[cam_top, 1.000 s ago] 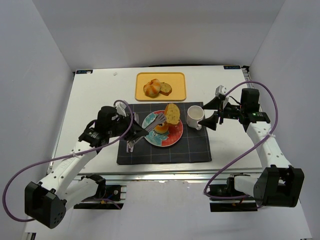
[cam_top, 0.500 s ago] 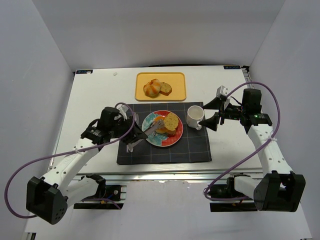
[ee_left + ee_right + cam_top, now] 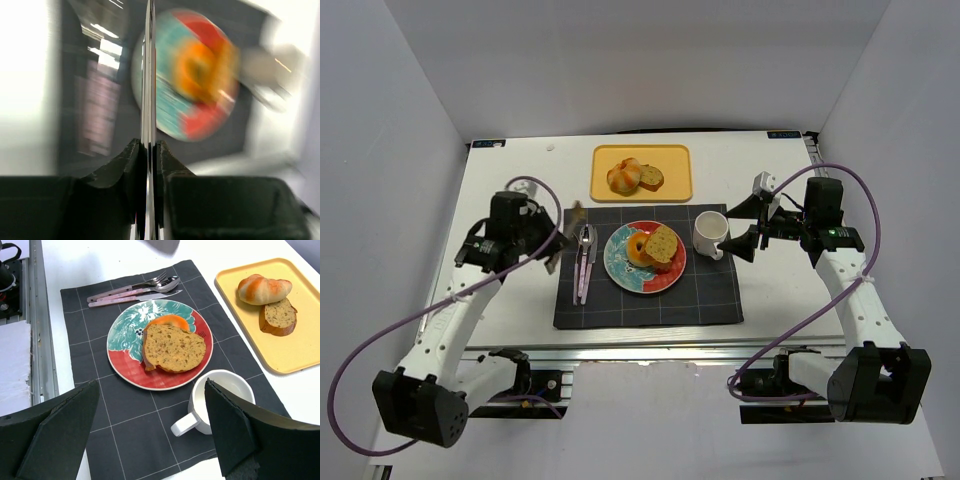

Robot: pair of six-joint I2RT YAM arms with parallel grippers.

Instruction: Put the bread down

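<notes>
My left gripper should next move down and to the left in the top view, onto bare tabletop (image 3: 532, 280) beside the placemat, and let go of the tool (image 3: 576, 214), since the slice is plated.
The ring-shaped bread (image 3: 640, 250) lies on a red and teal plate (image 3: 620, 268). The tan slice (image 3: 663, 243) rests partly over it. In the right wrist view the slice (image 3: 173, 347) covers most of the orange ring (image 3: 167, 321) on the plate (image 3: 127, 335). My left gripper (image 3: 558, 245) is left of the plate, beside the cutlery, shut on a thin flat metal tool (image 3: 576, 214). That tool shows edge-on (image 3: 149, 75) between the jaws (image 3: 148, 146) in the blurred left wrist view. My right gripper (image 3: 748, 226) is open and empty, right of the mug; its fingers (image 3: 151, 385) frame the plate and mug.
A white mug (image 3: 708, 233) stands on the dark placemat (image 3: 650, 305) right of the plate. A fork, spoon and knife (image 3: 584, 262) lie left of the plate. A yellow tray (image 3: 675, 186) at the back holds a roll (image 3: 623, 177) and another slice (image 3: 651, 179).
My left gripper has drawn back to the left off the plate with the tool. The slice, standing on edge a second ago, now leans against the ring. The right arm has barely moved.
</notes>
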